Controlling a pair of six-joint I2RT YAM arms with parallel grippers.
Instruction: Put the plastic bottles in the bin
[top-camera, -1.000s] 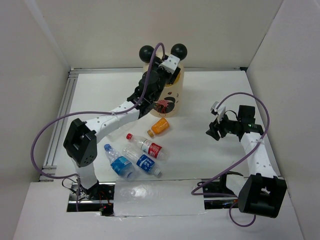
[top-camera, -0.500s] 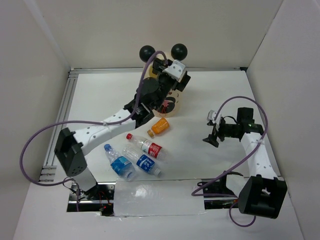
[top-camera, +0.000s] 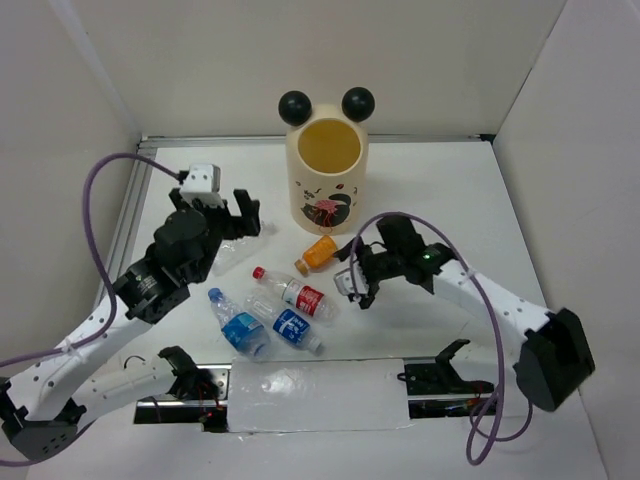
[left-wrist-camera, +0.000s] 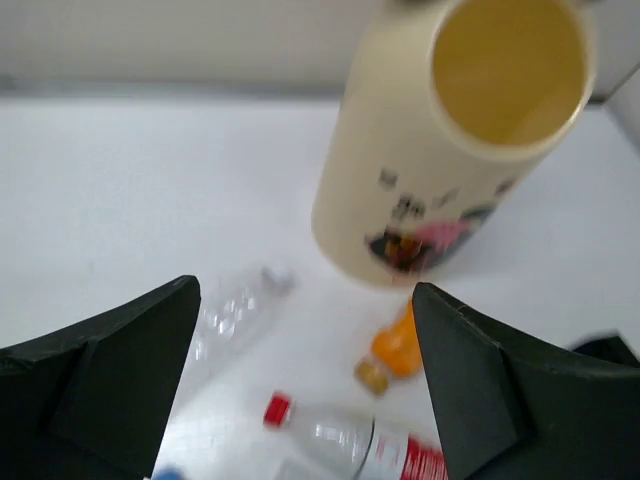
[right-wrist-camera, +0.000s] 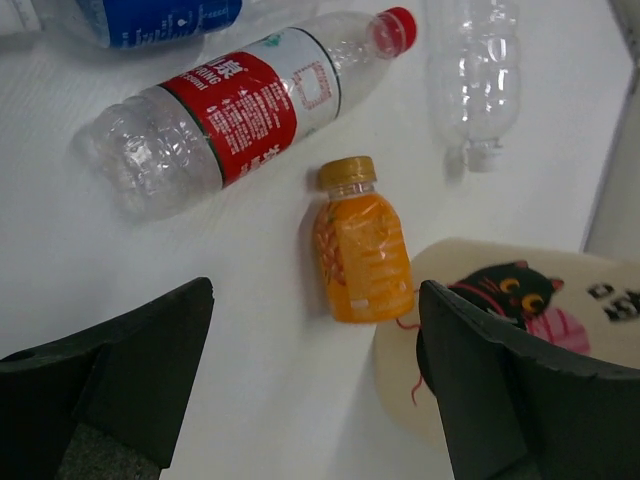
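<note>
My right gripper should go left in the top view and down onto the orange bottle's capped neck (top-camera: 304, 264), because that end points away from the bin (top-camera: 325, 190).
The cream bin (top-camera: 325, 190) with two black ball ears stands at the back centre, and it also shows in the left wrist view (left-wrist-camera: 440, 170). An orange bottle (top-camera: 320, 252) lies just in front of it. A red-label bottle (top-camera: 297, 294) and two blue-label bottles (top-camera: 238, 327) (top-camera: 292, 327) lie nearer. An unlabelled clear bottle (top-camera: 225, 256) lies left of the bin. My left gripper (top-camera: 232, 228) is open and empty above the unlabelled bottle (left-wrist-camera: 235, 315). My right gripper (top-camera: 353, 278) is open and empty just right of the orange bottle (right-wrist-camera: 360, 250) and the red-label bottle (right-wrist-camera: 240, 110).
White walls enclose the table on three sides. A metal rail (top-camera: 128, 215) runs along the left edge. Purple cables loop from both arms. The bin's base (right-wrist-camera: 520, 330) lies close to my right gripper's far finger.
My left arm has pulled back from over the bin to the left, above the unlabelled bottle. My right arm has swung left from the right side to beside the orange bottle.
</note>
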